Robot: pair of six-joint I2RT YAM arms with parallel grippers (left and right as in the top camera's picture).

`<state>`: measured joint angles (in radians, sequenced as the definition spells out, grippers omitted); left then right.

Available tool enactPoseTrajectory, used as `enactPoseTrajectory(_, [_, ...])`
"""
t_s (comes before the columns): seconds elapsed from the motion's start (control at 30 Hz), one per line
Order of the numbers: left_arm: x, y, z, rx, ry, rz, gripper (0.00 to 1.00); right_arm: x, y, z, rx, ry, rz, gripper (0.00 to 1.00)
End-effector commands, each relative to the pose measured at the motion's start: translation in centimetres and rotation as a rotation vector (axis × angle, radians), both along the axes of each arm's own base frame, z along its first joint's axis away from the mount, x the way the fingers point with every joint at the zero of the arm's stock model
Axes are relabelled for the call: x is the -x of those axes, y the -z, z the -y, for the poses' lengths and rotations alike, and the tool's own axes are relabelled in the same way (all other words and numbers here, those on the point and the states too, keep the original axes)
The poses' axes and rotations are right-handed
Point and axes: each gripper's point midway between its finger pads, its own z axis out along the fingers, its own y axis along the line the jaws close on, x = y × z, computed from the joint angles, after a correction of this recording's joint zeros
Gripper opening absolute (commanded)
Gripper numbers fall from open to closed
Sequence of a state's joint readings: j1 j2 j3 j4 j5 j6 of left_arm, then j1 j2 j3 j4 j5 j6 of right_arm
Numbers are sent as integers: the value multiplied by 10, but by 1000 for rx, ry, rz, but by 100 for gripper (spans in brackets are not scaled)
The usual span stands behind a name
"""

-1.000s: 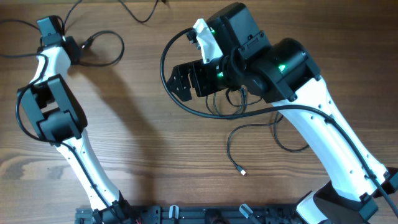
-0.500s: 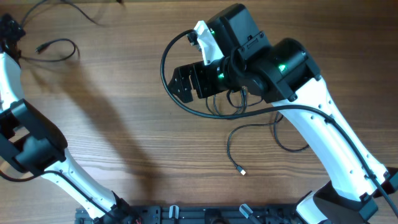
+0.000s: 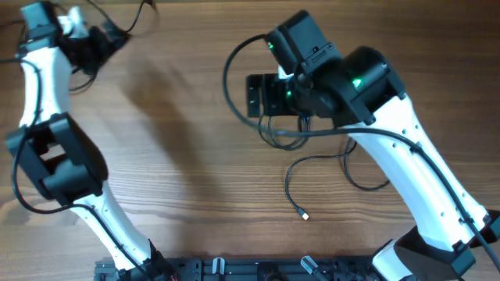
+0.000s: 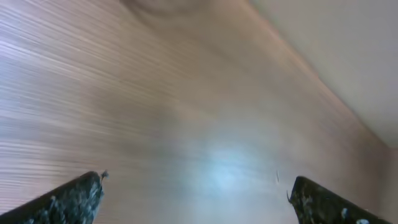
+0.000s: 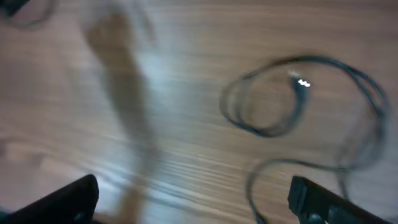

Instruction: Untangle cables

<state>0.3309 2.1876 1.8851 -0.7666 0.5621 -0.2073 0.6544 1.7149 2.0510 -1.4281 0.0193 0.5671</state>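
Observation:
The cable lies looped by my right gripper, so I will move my left gripper toward the right in the overhead view next, down onto the loops' closest bend.
Thin black cables lie in loops under my right arm. One strand curls toward the front and ends in a silvery plug. My right gripper hovers open just left of those loops. In the blurred right wrist view a coiled cable with a bright plug lies ahead of the open right gripper, and one strand runs close to its right finger. My left gripper is at the far left corner, next to another cable. The left wrist view shows the left gripper open over bare wood.
The wooden table ends at a pale edge in the left wrist view. A thick black wire fixed to the right arm arcs beside its gripper. A black rail runs along the front.
The left gripper has opened and its arm swung far left, then back to the far left corner. The right gripper turned and shifted slightly right over the loops.

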Motion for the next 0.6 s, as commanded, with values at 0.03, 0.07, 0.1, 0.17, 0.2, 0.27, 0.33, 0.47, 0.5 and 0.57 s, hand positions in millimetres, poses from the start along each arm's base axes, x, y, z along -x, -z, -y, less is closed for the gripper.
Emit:
enactPoseTrajectory(0.03, [36, 15, 148, 52, 354, -138, 100, -7, 3, 76, 107, 262, -50, 100])
enactPoseTrajectory(0.07, [46, 21, 171, 18, 395, -181, 100, -3, -3, 91, 126, 292, -36, 100])
enactPoseTrajectory(0.1, [54, 25, 185, -2, 424, -209, 100, 1, -11, 103, 142, 317, -11, 100])
enactPoseTrajectory(0.17, [81, 34, 230, -78, 523, -288, 100, 22, -54, 134, 120, 360, 135, 100])
enactPoseTrajectory(0.2, [93, 35, 252, -95, 573, -303, 100, 38, -75, 146, 109, 335, 211, 100])
enactPoseTrajectory(0.27, [106, 36, 280, -106, 636, -310, 100, 60, -97, 155, 64, 316, 283, 100])
enactPoseTrajectory(0.33, [120, 36, 308, -117, 703, -306, 99, 83, -113, 158, -7, 282, 331, 100])
enactPoseTrajectory(0.47, [142, 41, 341, -207, 789, -302, 87, 98, -122, 158, -36, 220, 365, 100])
enactPoseTrajectory(0.5, [147, 42, 346, -223, 803, -306, 87, 98, -121, 158, -34, 220, 362, 100])
enactPoseTrajectory(0.57, [154, 46, 351, -279, 821, -313, 85, 96, -112, 157, -17, 218, 337, 100])
